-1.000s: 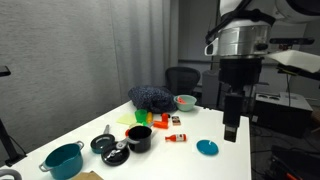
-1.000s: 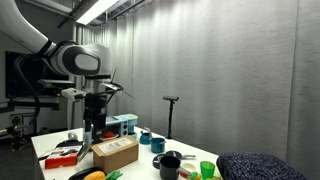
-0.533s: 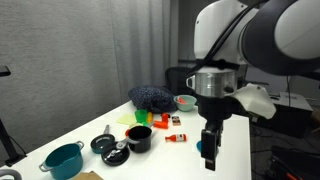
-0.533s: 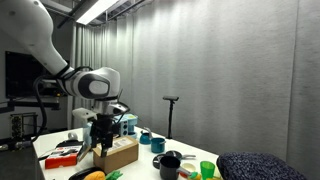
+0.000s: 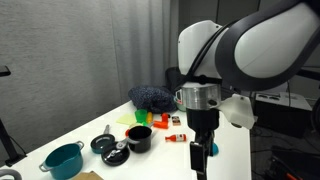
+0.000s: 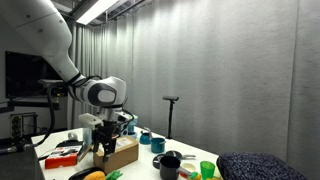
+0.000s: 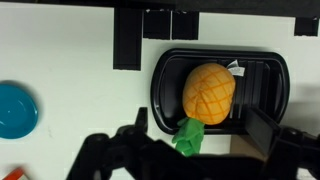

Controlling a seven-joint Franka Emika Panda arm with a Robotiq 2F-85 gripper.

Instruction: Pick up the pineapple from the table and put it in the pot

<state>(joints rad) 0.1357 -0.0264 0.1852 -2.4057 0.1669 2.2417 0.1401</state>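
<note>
The green tuft (image 7: 190, 138) is not yet directly below the gap between my open fingers, so I will move my gripper sideways while lowering it over the tuft, and then close.
The pineapple (image 7: 209, 91) is orange-yellow with a green tuft (image 7: 190, 138). In the wrist view it lies in a shallow black tray (image 7: 262, 70) on the white table (image 7: 60, 50). It also shows at the bottom edge of an exterior view (image 6: 93, 176). My gripper (image 7: 198, 126) is open and empty, with its fingers well above the tuft and still off to one side of it. In an exterior view the gripper (image 5: 200, 162) hangs over the table's near corner and the pineapple is out of frame. The small black pot (image 5: 139, 138) stands mid-table and also shows in the other exterior view (image 6: 170, 162).
A teal pot (image 5: 63, 160) and a flat black lidded pan (image 5: 110, 150) stand beside the black pot. A green cup (image 5: 141, 114), a dark blue cloth (image 5: 152, 97) and a blue disc (image 7: 15, 108) are nearby. A cardboard box (image 6: 118, 152) sits next to the gripper.
The arm has swung toward the table's near corner and come down. The gripper now hangs well above the pineapple in its tray, still open.
</note>
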